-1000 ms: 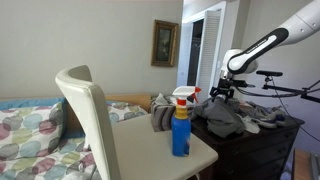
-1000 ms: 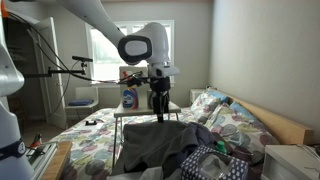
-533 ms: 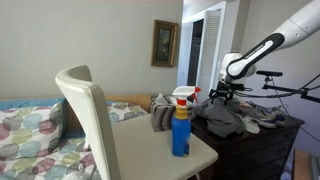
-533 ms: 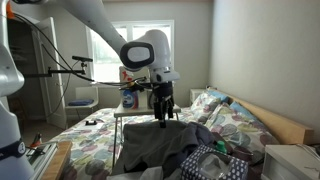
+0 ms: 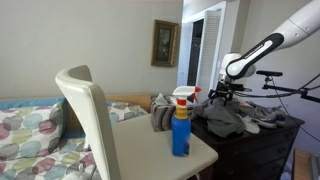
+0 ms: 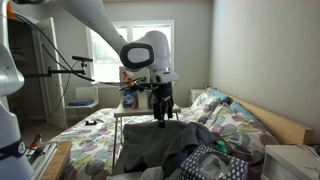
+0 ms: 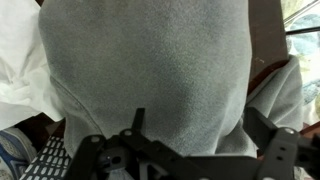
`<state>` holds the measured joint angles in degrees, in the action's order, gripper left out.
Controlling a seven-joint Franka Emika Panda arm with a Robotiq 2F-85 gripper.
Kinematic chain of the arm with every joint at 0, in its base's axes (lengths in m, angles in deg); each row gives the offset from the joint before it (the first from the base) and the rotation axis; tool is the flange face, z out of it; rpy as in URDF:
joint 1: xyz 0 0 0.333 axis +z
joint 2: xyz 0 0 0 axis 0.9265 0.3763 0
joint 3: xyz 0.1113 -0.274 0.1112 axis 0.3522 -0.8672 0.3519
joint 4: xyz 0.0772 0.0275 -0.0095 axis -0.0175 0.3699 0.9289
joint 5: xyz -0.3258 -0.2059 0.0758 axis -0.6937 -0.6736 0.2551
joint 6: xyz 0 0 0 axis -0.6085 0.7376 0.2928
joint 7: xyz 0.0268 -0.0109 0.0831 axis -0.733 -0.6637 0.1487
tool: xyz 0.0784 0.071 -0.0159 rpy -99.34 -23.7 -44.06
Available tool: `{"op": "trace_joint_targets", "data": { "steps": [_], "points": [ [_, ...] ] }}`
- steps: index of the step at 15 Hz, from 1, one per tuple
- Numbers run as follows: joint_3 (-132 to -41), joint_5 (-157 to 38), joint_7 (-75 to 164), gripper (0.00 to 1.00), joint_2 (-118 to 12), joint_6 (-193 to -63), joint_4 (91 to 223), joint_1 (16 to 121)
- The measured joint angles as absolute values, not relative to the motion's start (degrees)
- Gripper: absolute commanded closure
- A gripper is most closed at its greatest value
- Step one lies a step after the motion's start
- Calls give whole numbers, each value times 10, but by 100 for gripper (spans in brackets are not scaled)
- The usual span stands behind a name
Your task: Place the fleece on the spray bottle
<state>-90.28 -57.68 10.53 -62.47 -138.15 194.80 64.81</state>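
The robot should next bring its gripper down a little more to the top of the fleece (image 5: 221, 105) (image 7: 190, 110) and close it there.
The grey fleece (image 5: 226, 119) lies in a heap on a dark dresser; it also shows in an exterior view (image 6: 158, 146) and fills the wrist view (image 7: 150, 70). The spray bottle (image 5: 181, 125), blue with a red and white head, stands upright on a white table; it shows far behind the arm in an exterior view (image 6: 129, 97). My gripper (image 5: 221, 94) hangs just above the fleece, pointing down (image 6: 160, 113). In the wrist view my gripper (image 7: 200, 122) has its fingers spread wide with the fleece between them, not clamped.
A white chair back (image 5: 88, 115) stands in front of the white table (image 5: 150, 150). A striped object (image 5: 162, 118) lies on the table behind the bottle. Other clothes (image 6: 215, 160) lie on the dresser (image 5: 262, 140). A patterned bed (image 5: 30, 130) is nearby.
The gripper has dropped a little towards the fleece and shifted slightly sideways over the last second. It has moved only slightly for the last half second.
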Motion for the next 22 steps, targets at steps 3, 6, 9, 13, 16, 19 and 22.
{"op": "trace_joint_targets", "data": {
  "steps": [3,6,9,13,16,19,22],
  "points": [
    [-902,-578,74,41,-619,-1384,1948,652],
    [-904,-583,40,62,-609,-1384,1948,652],
    [-904,-584,18,84,-603,-1385,1948,653],
    [-906,-603,-32,100,-604,-1383,1948,661],
    [-906,-618,-61,99,-614,-1363,1949,666],
    [-906,-632,-78,99,-640,-1342,1952,667],
    [-899,-608,-59,99,-694,-1329,1964,666]
  ]
}}
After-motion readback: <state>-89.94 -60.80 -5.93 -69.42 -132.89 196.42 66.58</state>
